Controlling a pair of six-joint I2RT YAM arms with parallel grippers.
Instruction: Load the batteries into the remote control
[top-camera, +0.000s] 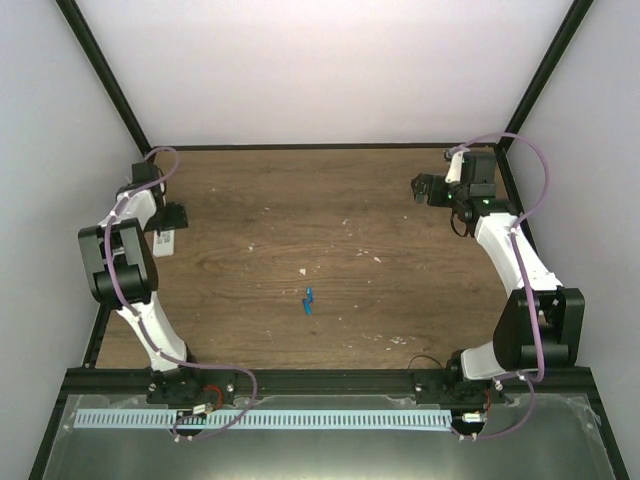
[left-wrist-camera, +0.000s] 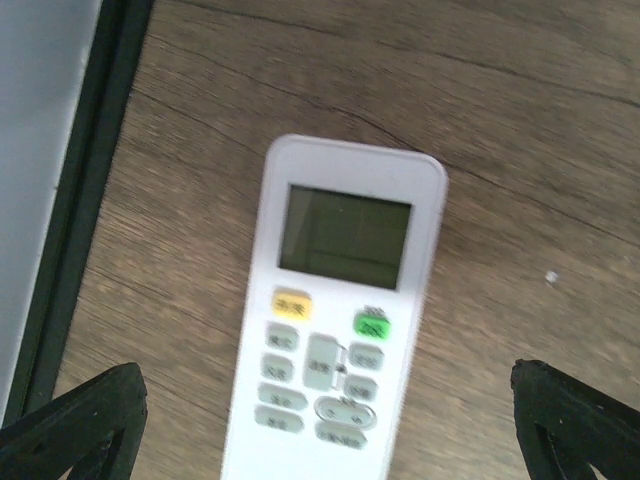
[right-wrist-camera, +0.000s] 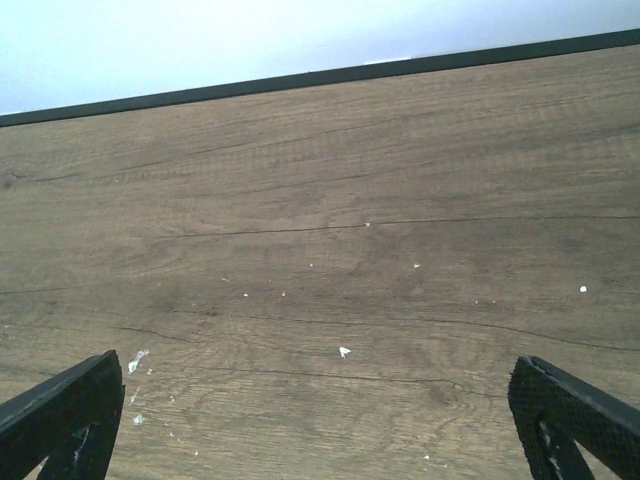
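Note:
I will lower my left gripper over the remote control's screen end (left-wrist-camera: 345, 240) and close it across the remote control's long sides, because the remote control lies flat below, between my wide-open fingers.
The white remote control (left-wrist-camera: 335, 330) lies flat on the wooden table with its screen and buttons up, between the wide-open fingers of my left gripper (left-wrist-camera: 330, 430). In the top view it shows as a small white bar (top-camera: 165, 241) at the far left, just under the left gripper (top-camera: 170, 218). Two small bright-blue batteries (top-camera: 309, 300) lie together near the middle of the table, far from both grippers. My right gripper (top-camera: 428, 189) is open and empty above bare wood (right-wrist-camera: 330, 300) at the far right.
A black frame rail (left-wrist-camera: 85, 190) runs close to the remote's left side at the table's left edge. A black rail (right-wrist-camera: 320, 75) borders the table's far edge. Small white specks (right-wrist-camera: 344, 351) dot the wood.

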